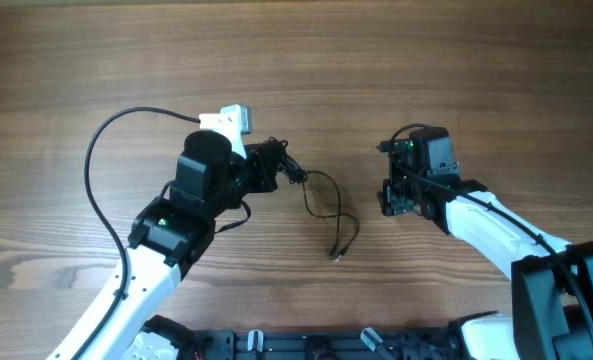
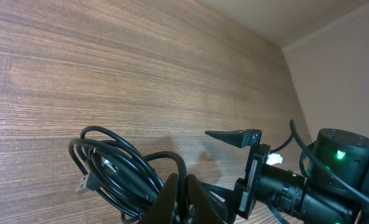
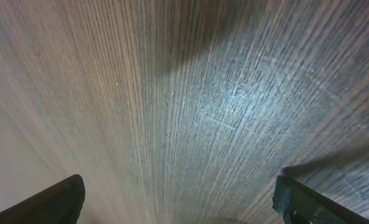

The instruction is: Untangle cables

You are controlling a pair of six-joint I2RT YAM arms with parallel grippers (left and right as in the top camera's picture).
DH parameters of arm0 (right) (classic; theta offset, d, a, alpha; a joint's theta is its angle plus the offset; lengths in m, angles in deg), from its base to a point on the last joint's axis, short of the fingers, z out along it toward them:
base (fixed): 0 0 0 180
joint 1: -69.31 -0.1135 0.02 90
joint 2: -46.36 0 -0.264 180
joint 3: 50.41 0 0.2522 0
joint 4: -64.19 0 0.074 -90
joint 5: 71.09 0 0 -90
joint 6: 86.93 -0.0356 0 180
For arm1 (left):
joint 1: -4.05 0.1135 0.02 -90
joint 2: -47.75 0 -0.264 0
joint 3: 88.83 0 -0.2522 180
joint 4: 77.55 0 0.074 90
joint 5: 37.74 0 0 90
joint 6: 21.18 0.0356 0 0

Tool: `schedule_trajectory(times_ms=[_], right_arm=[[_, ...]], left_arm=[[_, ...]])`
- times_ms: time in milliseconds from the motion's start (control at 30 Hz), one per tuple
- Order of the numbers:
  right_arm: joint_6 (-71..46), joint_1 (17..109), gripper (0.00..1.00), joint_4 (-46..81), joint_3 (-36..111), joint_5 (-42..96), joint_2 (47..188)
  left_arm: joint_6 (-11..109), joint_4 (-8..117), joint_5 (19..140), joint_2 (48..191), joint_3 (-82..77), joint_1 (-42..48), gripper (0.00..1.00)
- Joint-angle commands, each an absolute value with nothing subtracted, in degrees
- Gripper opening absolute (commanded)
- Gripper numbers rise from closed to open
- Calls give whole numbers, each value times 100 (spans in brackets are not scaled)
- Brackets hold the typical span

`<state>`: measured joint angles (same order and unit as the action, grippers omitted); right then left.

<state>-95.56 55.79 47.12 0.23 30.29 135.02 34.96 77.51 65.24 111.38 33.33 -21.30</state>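
Observation:
I should next pull my left gripper's cable piece off the bundle and release it; bare tabletop lies to the gripper's left in the overhead view.
The cables (image 1: pixel 321 195) are thin black wires in the middle of the table. A small knotted bundle (image 1: pixel 294 170) sits at the tip of my left gripper (image 1: pixel 279 165). One loose strand loops down to a plug end (image 1: pixel 338 257). In the left wrist view the left gripper (image 2: pixel 185 186) is shut on a strand of the coiled bundle (image 2: pixel 119 168), and a small plug (image 2: pixel 84 182) hangs at the coil's left. My right gripper (image 1: pixel 394 196) stands open to the right of the cables, apart from them. The right wrist view shows its fingers (image 3: pixel 53 202) wide apart over bare wood.
The wooden table (image 1: pixel 426 60) fills the view. A thicker black arm cable (image 1: pixel 101 150) arcs behind the left arm. The right arm (image 2: pixel 336 168) shows at the right of the left wrist view. A black frame (image 1: pixel 306 345) runs along the front edge.

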Motion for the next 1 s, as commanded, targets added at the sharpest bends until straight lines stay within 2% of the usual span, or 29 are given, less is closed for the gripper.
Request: schedule_trajectory(times_ms=[0,133,267,433,467,500,567,600,633,700,733,767,800,833,900,967], right_arm=[[-10043,5577,100,4738,-36,3007,13574],[-11560,5577,100,4828,-36,3003,13574],[-11558,5577,100,5055,-36,2502,13574],[-11495,5577,100,5326,-36,2797,13574],[-11049,5577,100,5346,-36,3575,13572],[-10002,5575,100,5431,-36,4179,13583],[-6575,5446,100,5663,-36,4795,13600],[-5335,5389,100,5342,-36,4872,13600],[-4590,5378,100,4972,-36,4904,13600],[-3491,5380,100,4883,-36,6015,13600],[-2595,5360,95,5274,-36,7014,13600],[-2004,5334,82,5722,-36,7956,13600],[-1867,5334,82,5965,-36,8262,13600],[-1637,5334,86,6146,-36,8489,13600],[-1025,5297,87,6389,-36,8618,13600],[-649,5144,86,6443,-36,7949,13600]], left_arm=[[3690,7772,6371,11064,3313,-2130,4],[3684,7768,6325,11066,3313,-2130,4],[2910,7746,5453,11075,3313,-2130,4],[2173,7598,5420,11075,3313,-2134,4],[1708,7501,5378,11075,3313,-2134,4],[1273,7399,5291,11077,3313,-2134,4],[256,7110,5011,11189,3313,-2130,4],[-6,7060,4978,11287,3313,-2130,4],[-251,7060,4980,11423,3313,-2130,4],[-410,7088,5022,11661,3313,-2130,4],[-404,7132,5072,11733,3313,-2130,4],[-65,7276,5297,11833,3313,-2130,4],[333,7396,5424,11840,3313,-2130,4],[707,7471,5590,11827,3313,-2117,4],[822,7477,5992,11785,3313,-2029,4],[822,7521,6633,11783,3313,-1889,4]])
